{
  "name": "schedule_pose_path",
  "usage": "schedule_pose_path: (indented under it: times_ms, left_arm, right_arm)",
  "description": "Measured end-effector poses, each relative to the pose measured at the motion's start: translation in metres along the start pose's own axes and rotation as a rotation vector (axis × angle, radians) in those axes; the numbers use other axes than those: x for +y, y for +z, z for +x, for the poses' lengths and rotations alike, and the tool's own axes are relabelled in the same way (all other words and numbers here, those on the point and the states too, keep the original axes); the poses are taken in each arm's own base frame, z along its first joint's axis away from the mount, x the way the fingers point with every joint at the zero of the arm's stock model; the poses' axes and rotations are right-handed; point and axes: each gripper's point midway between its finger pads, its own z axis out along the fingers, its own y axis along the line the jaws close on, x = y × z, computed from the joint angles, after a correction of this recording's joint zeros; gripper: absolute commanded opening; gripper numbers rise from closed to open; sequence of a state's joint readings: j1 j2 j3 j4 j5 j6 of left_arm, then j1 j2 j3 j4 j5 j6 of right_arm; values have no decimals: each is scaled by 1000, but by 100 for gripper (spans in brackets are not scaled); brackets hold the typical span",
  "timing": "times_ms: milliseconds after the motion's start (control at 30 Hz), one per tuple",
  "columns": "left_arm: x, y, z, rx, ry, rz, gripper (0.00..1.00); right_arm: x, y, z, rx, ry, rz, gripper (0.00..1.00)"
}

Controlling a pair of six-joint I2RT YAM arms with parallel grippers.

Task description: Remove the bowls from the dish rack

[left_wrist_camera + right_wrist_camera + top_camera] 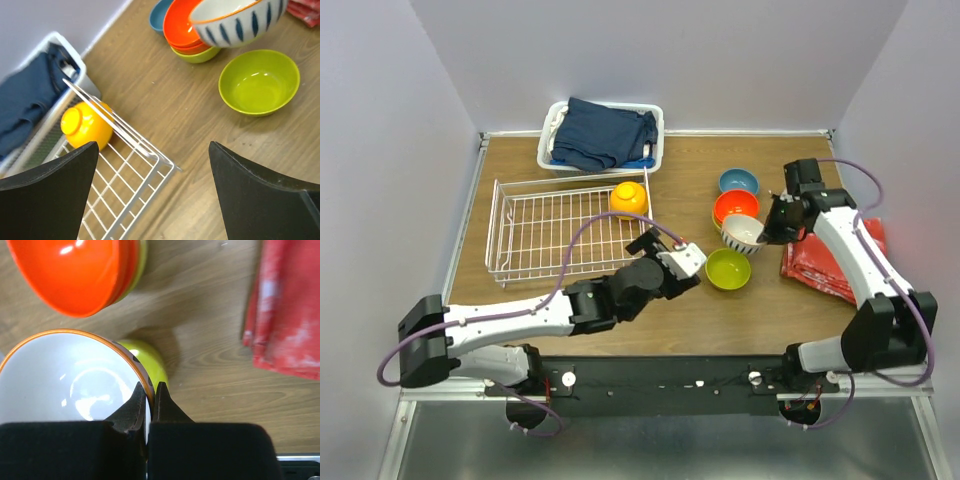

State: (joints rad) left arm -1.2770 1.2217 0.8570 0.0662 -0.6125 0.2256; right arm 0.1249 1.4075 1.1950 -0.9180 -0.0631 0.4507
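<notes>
The table beside the lime-green bowl (728, 268) is empty. My right gripper should move back and toward the red cloth, then lower the white bowl (65, 380) there.
The white wire dish rack (545, 235) holds one upturned orange-yellow bowl (628, 198) at its far right corner. Both also show in the left wrist view, the rack (135, 167) and the bowl (86, 125). My left gripper (668, 250) is open and empty above the rack's near right corner (152, 190). My right gripper (149, 386) is shut on the rim of the white bowl (65, 380) and holds it above the table (742, 233). A lime-green bowl (728, 268), a red-orange stack (735, 206) and a blue bowl (738, 181) sit on the table.
A white plastic basket (655, 130) with dark blue cloth stands at the back. A red cloth (830, 255) lies at the right, also in the right wrist view (285, 310). A second lime-green bowl (200, 55) sits under the red-orange ones.
</notes>
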Motion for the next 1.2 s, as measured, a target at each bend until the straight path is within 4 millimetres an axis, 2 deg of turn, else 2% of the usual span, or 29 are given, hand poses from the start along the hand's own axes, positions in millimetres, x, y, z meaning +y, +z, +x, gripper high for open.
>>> schedule_pose_path:
  times_ms: [133,233,400,533,667,833,933,1067,1200]
  left_arm:
    - [26,-1,12,38,-190,-6,99]
    - [52,-1,23,69,-341,-38,99]
    - [85,4,34,108,-546,-70,99]
    - [101,6,41,126,-688,-64,99]
    - [113,7,50,143,-781,-72,99]
    - [114,9,59,170,-839,-60,99]
    - [115,9,62,182,-854,-60,99]
    - [116,10,70,205,-865,-68,99]
    - [116,13,82,244,-870,-80,99]
  right_arm:
    - [-31,-8,-8,-114,96,72,1]
    - [-57,-11,-9,-181,172,137,1]
    - [-100,-3,7,-218,315,250,1]
    - [-117,16,25,-200,398,292,1]
    - [-121,32,32,-203,426,289,1]
    - [-116,48,30,-197,402,245,1]
    - [-110,58,37,-177,381,197,1]
    - [-101,70,51,-138,357,125,1]
    - [-79,78,66,-93,300,43,1]
